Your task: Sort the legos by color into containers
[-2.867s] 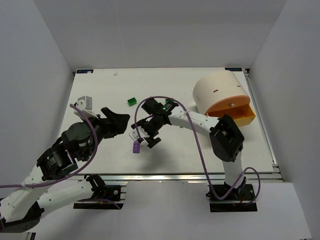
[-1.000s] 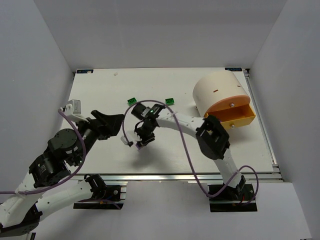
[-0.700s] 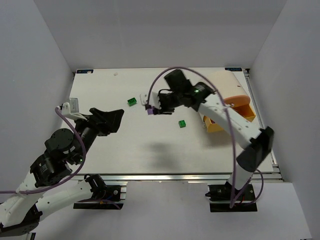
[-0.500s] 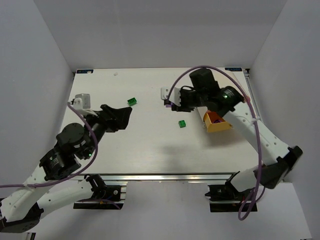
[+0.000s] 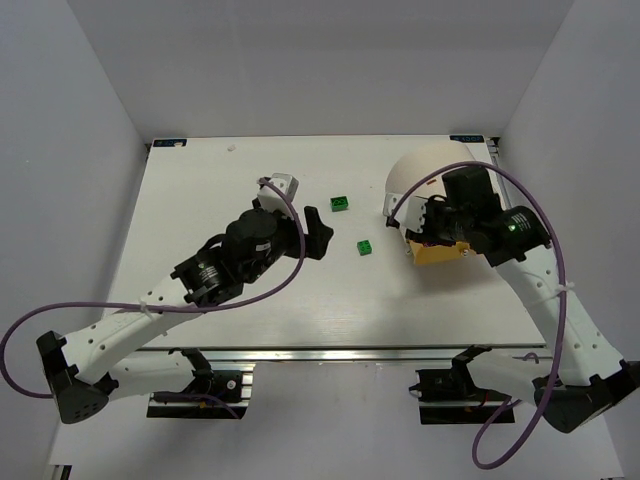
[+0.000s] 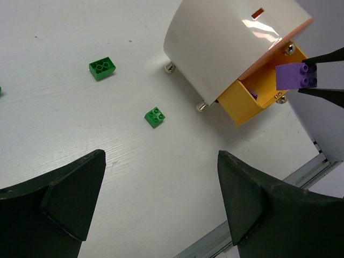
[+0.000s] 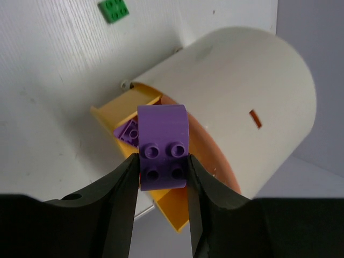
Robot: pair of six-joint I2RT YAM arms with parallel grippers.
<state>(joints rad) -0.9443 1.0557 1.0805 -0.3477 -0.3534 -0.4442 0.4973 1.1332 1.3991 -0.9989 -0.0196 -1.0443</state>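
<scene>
The open orange drawer is below the lego in my right gripper and has another purple lego inside. My right gripper will next move down toward the drawer and let go of its lego there.
A purple lego is pinched between the fingers of my right gripper, held just above the open orange drawer of the cream-white container. Another purple lego lies inside that drawer. In the top view the right gripper hangs over the drawer. Three green legos lie on the table left of the container. My left gripper hovers open beside them, holding nothing. In the left wrist view the green legos lie beyond its fingers.
The white table is walled on three sides, with a metal rail along its near edge. The left arm stretches diagonally across the table's near left. The held purple lego also shows at the right of the left wrist view.
My right arm has carried the purple lego from mid-table rightward to above the container's drawer. My left arm has swung right toward the table's centre, with its gripper opened slightly wider.
</scene>
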